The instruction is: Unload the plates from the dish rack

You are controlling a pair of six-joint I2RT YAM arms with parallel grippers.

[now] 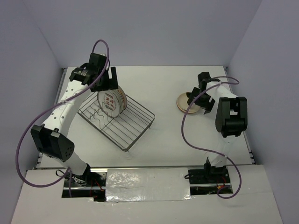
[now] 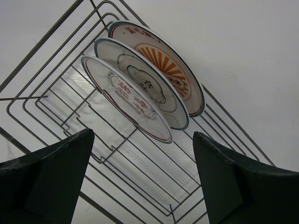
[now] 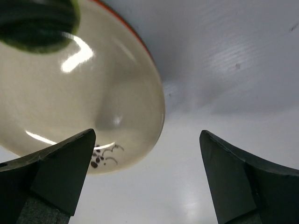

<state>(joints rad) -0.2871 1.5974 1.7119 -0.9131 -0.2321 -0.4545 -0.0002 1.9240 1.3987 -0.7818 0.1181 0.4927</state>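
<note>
The white plate with red motifs stands at the very front. I will next turn my left gripper and lower it to that plate's upper rim [image 1: 116,95] [image 2: 137,86].
The silver wire dish rack [image 1: 133,123] sits left of centre on the table. Three plates [image 1: 112,101] stand on edge at its far left end. In the left wrist view they show as a white plate with red motifs [image 2: 128,100], a teal-rimmed one [image 2: 154,88] and one with orange rays [image 2: 168,65] in the rack [image 2: 70,116]. My left gripper [image 1: 105,79] is open and empty above them [image 2: 142,182]. A cream-tan plate [image 1: 185,102] lies flat on the table at the right. My right gripper [image 1: 202,95] is open at its edge [image 3: 147,182]; the plate's rim is between the jaws.
White walls enclose the table on three sides. The arm bases and a taped strip [image 1: 147,184] run along the near edge. The right half of the rack holds no plates.
</note>
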